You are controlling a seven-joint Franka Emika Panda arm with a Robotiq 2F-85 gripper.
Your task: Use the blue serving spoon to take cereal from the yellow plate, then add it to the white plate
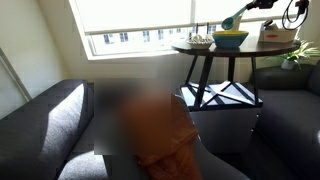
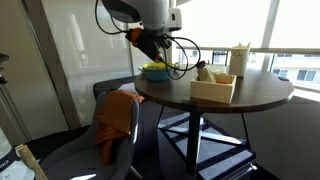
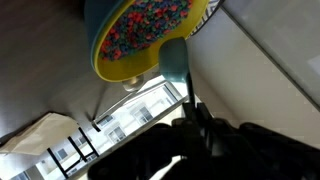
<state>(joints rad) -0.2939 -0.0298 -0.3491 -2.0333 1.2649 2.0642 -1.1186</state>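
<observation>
I should next lower my gripper, turn it toward the yellow plate and let go of the blue spoon there, because the spoon's head already hangs at that plate's near rim.
The yellow plate (image 3: 125,45) is a deep yellow dish full of coloured cereal; it stands on the round dark table in both exterior views (image 1: 230,40) (image 2: 155,72). My gripper (image 3: 194,120) is shut on the thin dark handle of the blue serving spoon (image 3: 174,62). The spoon's head hangs at the near rim of the yellow plate. In an exterior view the spoon (image 1: 232,20) slants down from the gripper (image 1: 258,6) to just above the dish. A low pale dish, the white plate (image 1: 200,43), sits beside the yellow plate. Whether the spoon holds cereal I cannot tell.
A wooden box (image 2: 213,89) and an upright cream container (image 2: 239,60) stand on the table (image 2: 250,98). A dark chair with an orange cloth (image 2: 115,120) lies below it. Windows are behind.
</observation>
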